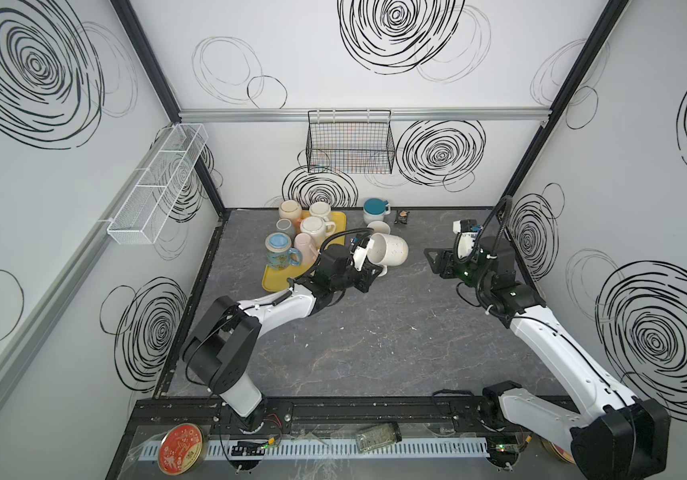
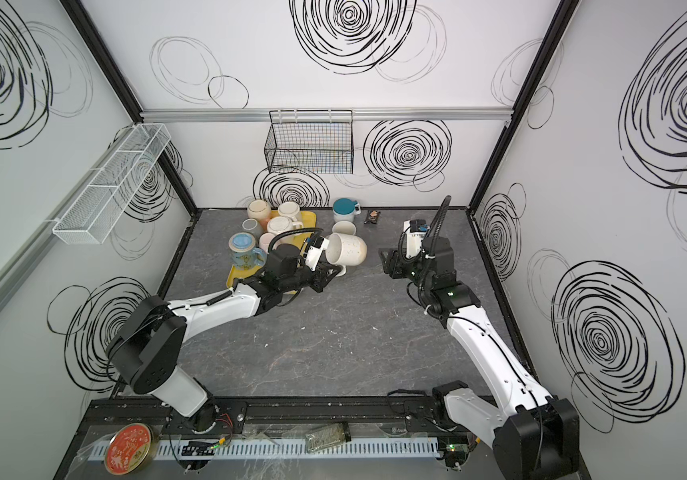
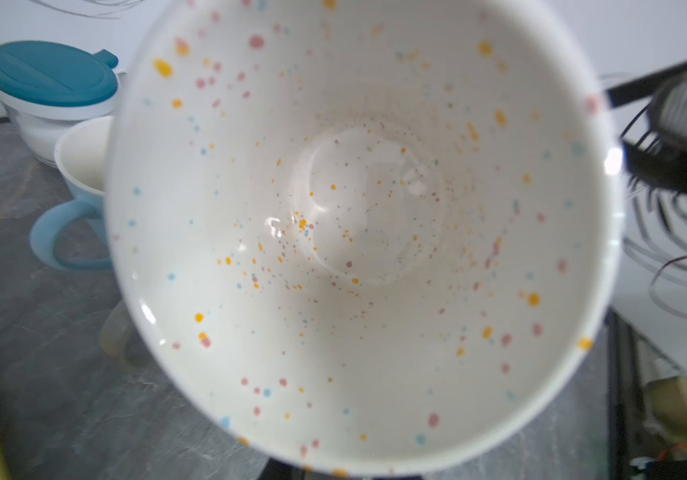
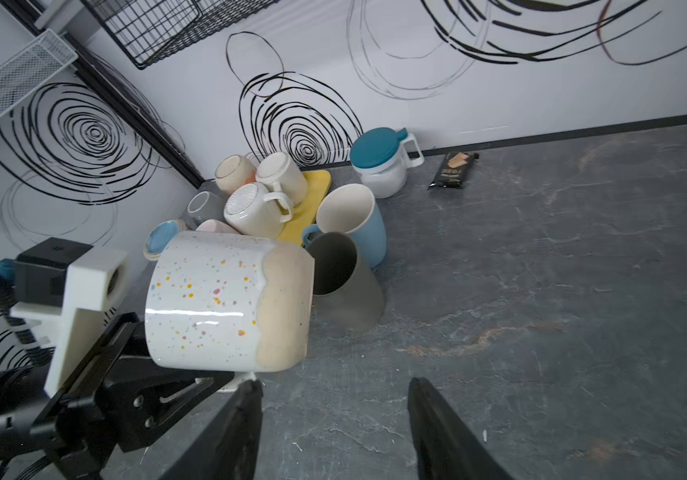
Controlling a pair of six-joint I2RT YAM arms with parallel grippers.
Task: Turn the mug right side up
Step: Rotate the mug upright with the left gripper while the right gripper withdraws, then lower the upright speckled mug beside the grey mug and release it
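Next, my left gripper tilts downward, swinging the tan base under, and lowers the mug, then releases it, since bare tabletop by the grey cup (image 1: 386, 288) lies below.
The white mug (image 1: 389, 248) (image 2: 348, 248) with coloured speckles and a tan base hangs on its side above the grey table, right of the yellow tray. Its mouth faces the left wrist camera, so its speckled inside (image 3: 358, 216) fills that view and hides the jaws. My left gripper (image 1: 375, 272) (image 2: 331, 272) is shut on the handle beneath the mug (image 4: 225, 299). My right gripper (image 1: 431, 257) (image 4: 333, 384) stands open and empty, a little right of the mug and apart from it.
The yellow tray (image 1: 271, 280) holds several upturned mugs. A blue mug (image 4: 358, 224) and a grey cup (image 4: 346, 282) stand just behind the held mug. A teal-lidded jar (image 1: 376, 210) and a dark snack packet (image 1: 403, 216) sit by the back wall, under a black wire basket (image 1: 350, 143).
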